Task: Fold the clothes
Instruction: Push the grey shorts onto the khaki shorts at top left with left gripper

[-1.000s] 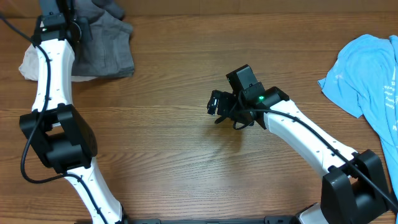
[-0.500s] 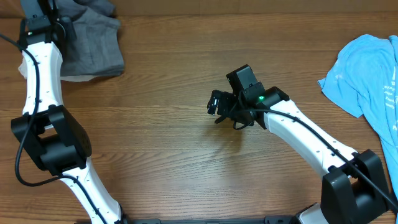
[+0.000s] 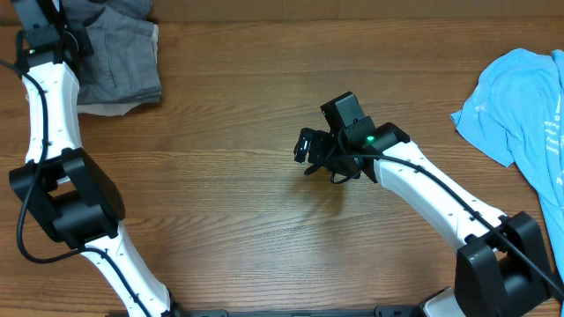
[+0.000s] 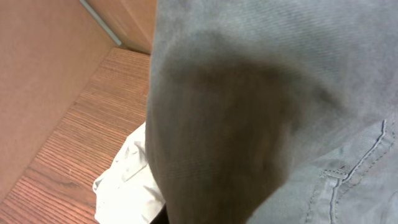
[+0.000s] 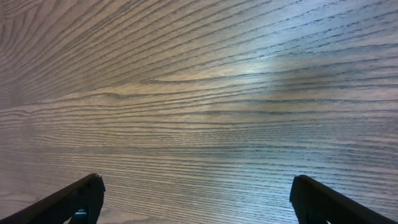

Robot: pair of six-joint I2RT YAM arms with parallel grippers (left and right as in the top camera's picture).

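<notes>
The grey cloth still hangs raised: next I should shift my left gripper to the left in the overhead view and lower it over the beige shorts, then open it to let go.
The mid-grey shorts lie bunched at the table's far left corner, on top of the beige shorts, of which only a pale edge shows. My left gripper is at the shorts' left edge, shut on the grey cloth. In the left wrist view the grey shorts hang across the lens and hide the fingers, with the pale beige cloth below. My right gripper is open and empty over bare wood at the table's middle. The light-blue T-shirt lies at the right edge.
The wooden table runs between the two piles. A brown wall stands close behind the left corner.
My left gripper has pulled the grey shorts leftward towards the far left corner, and less of the beige shorts shows. The right arm has not moved.
</notes>
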